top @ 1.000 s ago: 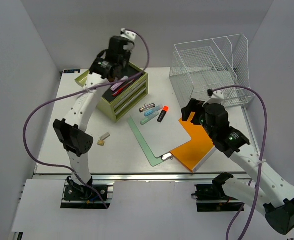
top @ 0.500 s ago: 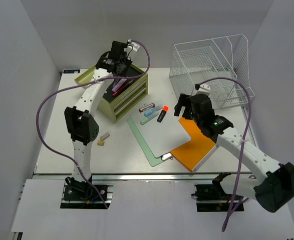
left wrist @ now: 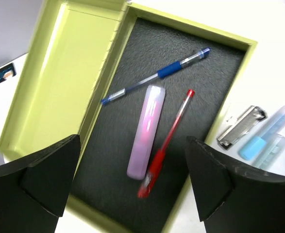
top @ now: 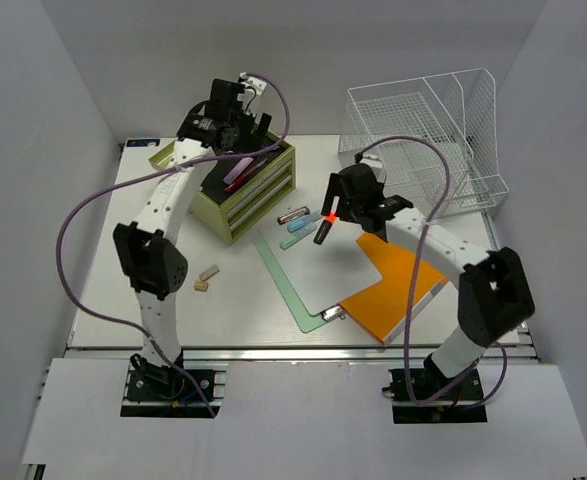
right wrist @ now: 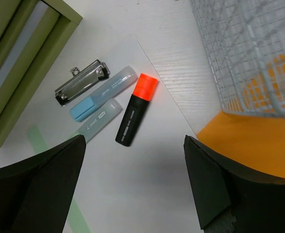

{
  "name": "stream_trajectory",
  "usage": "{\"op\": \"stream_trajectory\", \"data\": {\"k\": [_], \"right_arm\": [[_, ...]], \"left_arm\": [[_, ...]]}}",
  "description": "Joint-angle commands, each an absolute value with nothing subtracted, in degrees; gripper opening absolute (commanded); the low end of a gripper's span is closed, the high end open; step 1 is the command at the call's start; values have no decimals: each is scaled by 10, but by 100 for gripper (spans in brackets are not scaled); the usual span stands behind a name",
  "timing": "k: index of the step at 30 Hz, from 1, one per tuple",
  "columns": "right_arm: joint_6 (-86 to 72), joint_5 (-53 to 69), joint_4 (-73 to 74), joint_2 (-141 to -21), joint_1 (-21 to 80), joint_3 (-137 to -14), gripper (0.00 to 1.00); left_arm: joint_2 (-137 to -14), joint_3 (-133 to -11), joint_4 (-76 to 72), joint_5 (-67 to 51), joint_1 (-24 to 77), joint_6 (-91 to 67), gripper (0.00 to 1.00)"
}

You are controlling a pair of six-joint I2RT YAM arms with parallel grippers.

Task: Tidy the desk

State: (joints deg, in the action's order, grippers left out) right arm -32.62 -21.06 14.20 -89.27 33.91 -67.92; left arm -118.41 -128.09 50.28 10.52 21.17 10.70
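I need to lower my right gripper toward the white sheet [right wrist: 147, 194] and onto the highlighter's black body [right wrist: 132, 121], with a finger on each side of it, because this highlighter is still loose outside the drawer box.
The white desk [top: 153, 300] carries loose stationery. My left gripper [left wrist: 132, 189] hangs open over the olive-green drawer box [top: 258, 195]. In the box's black-lined top tray [left wrist: 200, 77] lie a purple marker [left wrist: 146, 131], a red pen [left wrist: 167, 145] and a blue pen [left wrist: 157, 75], none touched by the fingers. My right gripper [right wrist: 132, 189] is open above a white sheet [right wrist: 147, 194], just short of an orange-capped black highlighter [right wrist: 136, 109]. Beside the highlighter lie a blue marker [right wrist: 103, 99], a clear tube [right wrist: 97, 120] and a silver binder clip [right wrist: 81, 82].
A white wire tray rack [top: 423, 130] stands at the back right. An orange folder [top: 393, 290] lies under the white sheet on a green clipboard [top: 278, 275]. Two small erasers [top: 205, 278] lie left of centre. The box's lid [left wrist: 64, 73] stands folded back.
My left gripper has opened, and the blue pen now lies loose in the box's top tray. The right arm has swung left and forward to above the orange highlighter.
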Motion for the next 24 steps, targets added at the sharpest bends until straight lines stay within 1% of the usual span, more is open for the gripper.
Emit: {"op": "stream_trajectory", "data": {"k": [1, 3, 4, 5, 7, 9, 12, 16, 17, 20, 22, 23, 24], "right_arm": [[-324, -224, 163, -951, 351, -735, 87], [-321, -248, 168, -981, 363, -754, 87], [-322, -250, 176, -1014, 366, -779, 86], [-327, -253, 204, -1032, 367, -794, 86], [-340, -264, 220, -1074, 368, -824, 84], [-345, -269, 218, -1101, 367, -829, 81], [-350, -273, 221, -1131, 368, -838, 79], [-358, -287, 230, -1160, 367, -850, 73], [-357, -290, 229, -1165, 368, -850, 68], [-349, -287, 211, -1175, 368, -842, 63], [-353, -283, 211, -1182, 368, -839, 58], [-353, -282, 211, -1184, 367, -838, 51], [-355, -284, 210, -1183, 368, -832, 49]], "left_arm": [[-1056, -1248, 473, 119, 212, 55, 98], [-996, -1190, 453, 134, 212, 11, 98], [-976, -1169, 446, 142, 212, 6, 98], [-938, -1151, 442, 153, 212, -43, 98], [-901, -1098, 446, 194, 212, -83, 98], [-844, -1053, 446, 204, 212, -133, 98], [-776, -927, 439, 201, 212, -191, 98], [-717, -848, 436, 204, 212, -241, 98], [-708, -839, 437, 206, 212, -250, 98], [-692, -823, 450, 218, 212, -256, 98], [-691, -821, 468, 235, 212, -261, 98], [-694, -821, 475, 245, 212, -269, 98], [-695, -818, 478, 246, 212, -272, 98]]}}
